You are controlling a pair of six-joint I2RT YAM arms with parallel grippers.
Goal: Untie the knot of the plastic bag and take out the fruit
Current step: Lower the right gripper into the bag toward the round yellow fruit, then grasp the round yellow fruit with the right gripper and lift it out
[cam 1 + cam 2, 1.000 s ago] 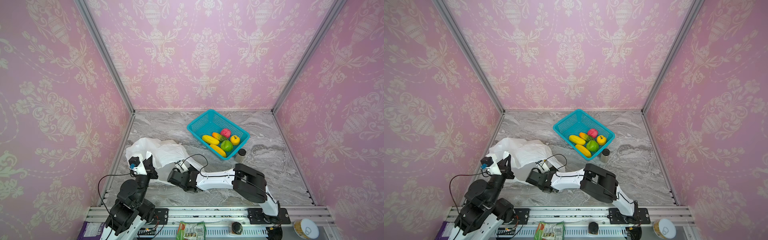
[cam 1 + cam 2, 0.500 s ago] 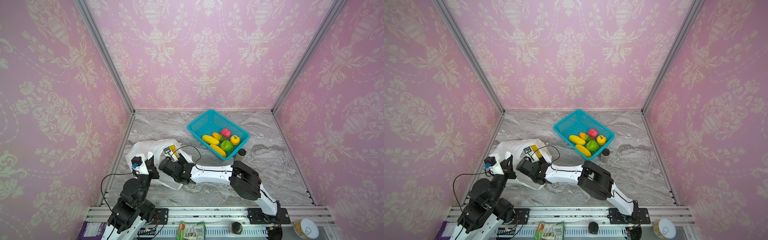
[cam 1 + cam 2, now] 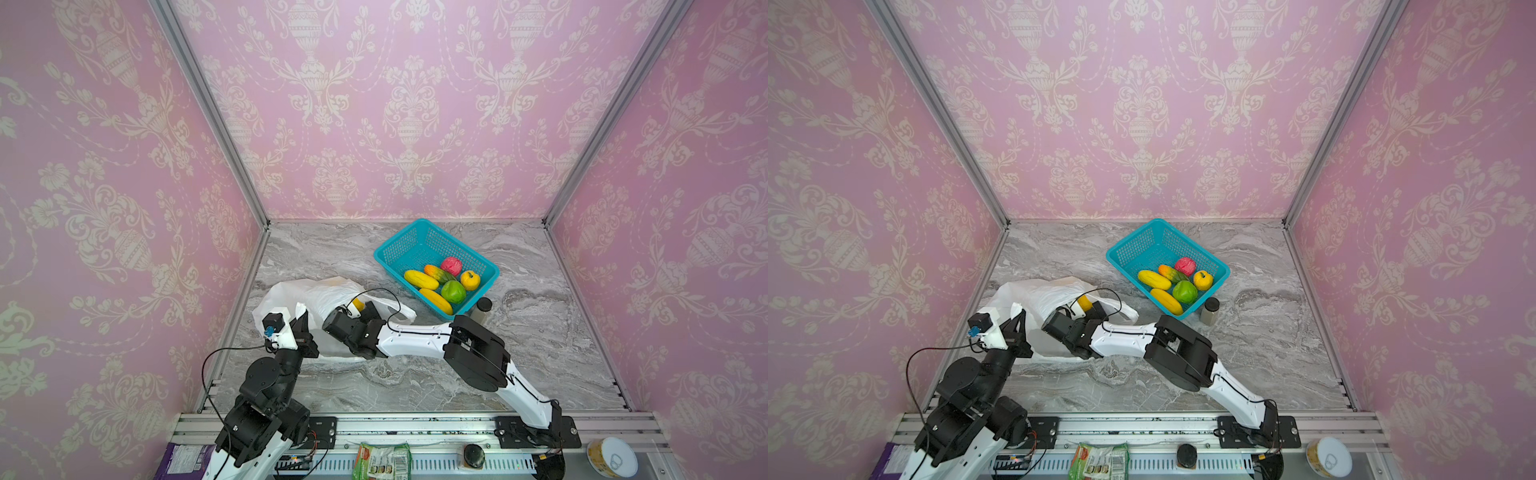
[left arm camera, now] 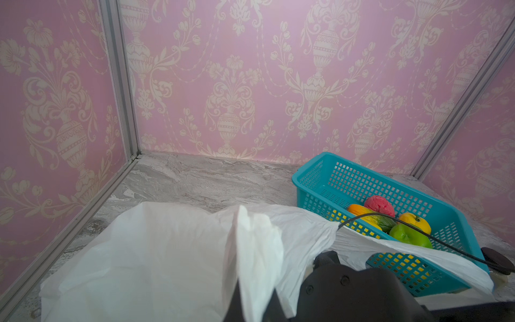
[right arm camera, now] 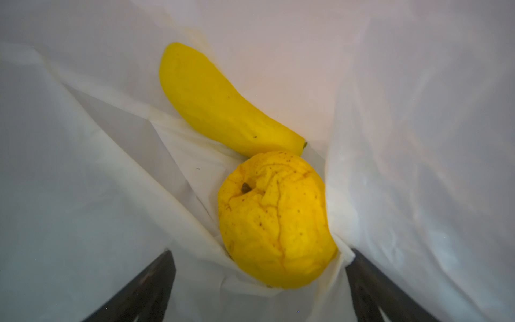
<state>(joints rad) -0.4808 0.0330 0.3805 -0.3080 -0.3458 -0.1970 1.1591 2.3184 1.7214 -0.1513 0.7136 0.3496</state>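
Note:
A bag fold lies between one fingertip and the wrinkled yellow apple [image 3: 359, 304] [image 5: 276, 220]. Next, my right gripper lifts a little, then lowers deeper over the fruit and closes.
The white plastic bag [image 3: 316, 295] lies at the left of the marble table, its mouth pulled open; the knot is out of view. My left gripper [image 3: 305, 320] is shut on a fold of the bag's edge [image 4: 250, 251] and holds it up. My right gripper [image 5: 261, 252] is open inside the bag, its dark fingers [image 5: 156, 281] on either side of a wrinkled yellow apple [image 5: 276, 220]. A yellow banana-shaped fruit [image 5: 211, 106] lies just beyond the apple. Several more fruits [image 3: 444, 282] sit in the teal basket [image 3: 390, 245].
A small dark-lidded jar [image 3: 483, 305] stands against the basket's front corner, just behind my right forearm [image 3: 415, 336]. Pink walls close in the left, back and right. A snack packet [image 3: 380, 459] and a tin [image 3: 611, 459] lie on the front rail.
My right gripper has moved a little further back in the bag's mouth, and its jaws have opened wider. The left gripper keeps its hold on the bag.

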